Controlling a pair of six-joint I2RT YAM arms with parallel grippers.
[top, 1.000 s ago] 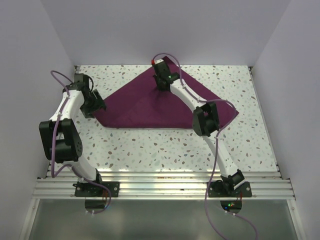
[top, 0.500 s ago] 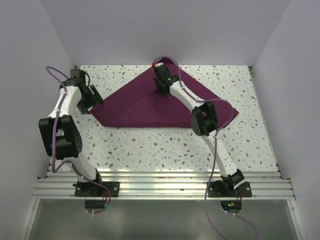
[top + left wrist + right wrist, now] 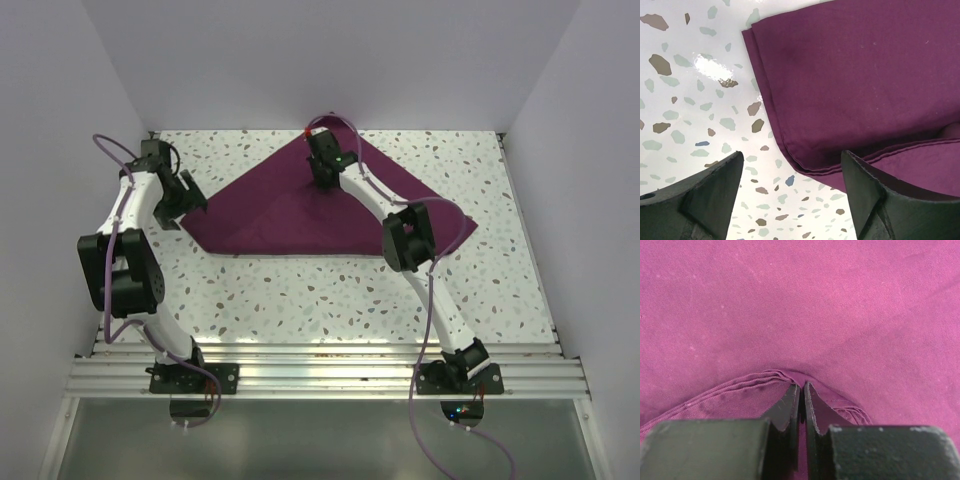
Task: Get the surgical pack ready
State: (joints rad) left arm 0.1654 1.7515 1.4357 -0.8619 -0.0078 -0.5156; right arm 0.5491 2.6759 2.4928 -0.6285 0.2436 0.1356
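The cloth's layered short edge lies ahead of my open left gripper, so next it should lower toward the edge's far tip [image 3: 184,223] [image 3: 751,38] and close across that edge.
The dark-purple cloth [image 3: 300,215] lies folded into a triangle on the speckled table, with its apex at the back. My right gripper [image 3: 324,180] is near that apex. In the right wrist view it [image 3: 801,386] is shut on a bunched fold of the cloth's [image 3: 805,305] hemmed edge. My left gripper [image 3: 186,204] is at the cloth's left corner. In the left wrist view it [image 3: 791,156] is open wide, with the folded layered corner [image 3: 805,165] lying between and just ahead of the fingers, not gripped. The steel tray, gauze, scissors and tweezers are out of view.
White walls close in the table on the left, back and right. A ridged aluminium rail [image 3: 320,365] runs along the near edge by the arm bases. Purple cables [image 3: 430,330] loop off both arms.
My left gripper has drawn back a little towards the far left, off the cloth's left corner. My right gripper has stayed shut on the cloth near the apex.
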